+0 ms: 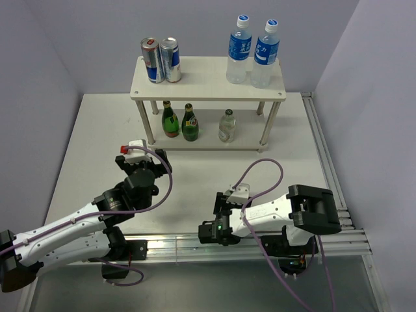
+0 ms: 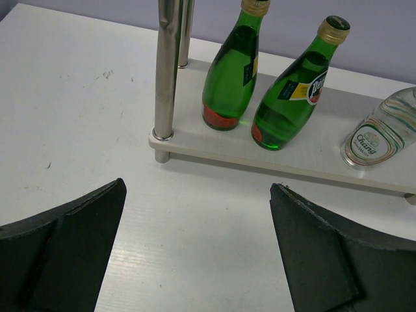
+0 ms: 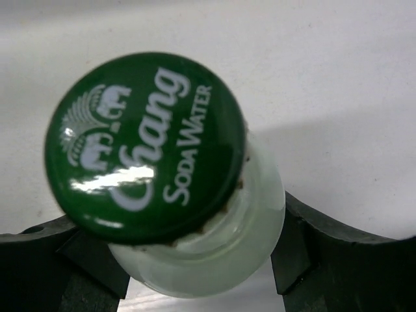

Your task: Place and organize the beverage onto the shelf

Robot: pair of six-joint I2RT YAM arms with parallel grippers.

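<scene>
The right gripper carries the held bottle outward onto the lower board next and releases it. The bare spot beside the matching Chang bottle point(image 1: 248, 132) lies outward of it.
The cream-white shelf point(image 1: 208, 81) stands at the back. Its top board holds two cans point(image 1: 161, 60) and two blue-labelled water bottles point(image 1: 252, 51). Its lower board point(image 2: 260, 155) holds two green bottles point(image 2: 229, 75) point(image 2: 286, 97) and a clear Chang bottle point(image 2: 377, 133). My left gripper point(image 1: 140, 159) is open and empty, high over the table in front of the shelf's left leg point(image 2: 167, 71). My right gripper point(image 1: 209, 231) is near the table's front edge, shut on the body of a clear Chang soda water bottle point(image 3: 221, 260) with a green cap point(image 3: 146, 146). That bottle is hidden in the top view.
Metal rails point(image 1: 325, 169) run along the table's right and front edges. Purple cables loop over both arms. Grey walls close in the back and sides. The lower board has bare room to the right of the clear bottle point(image 1: 226, 125).
</scene>
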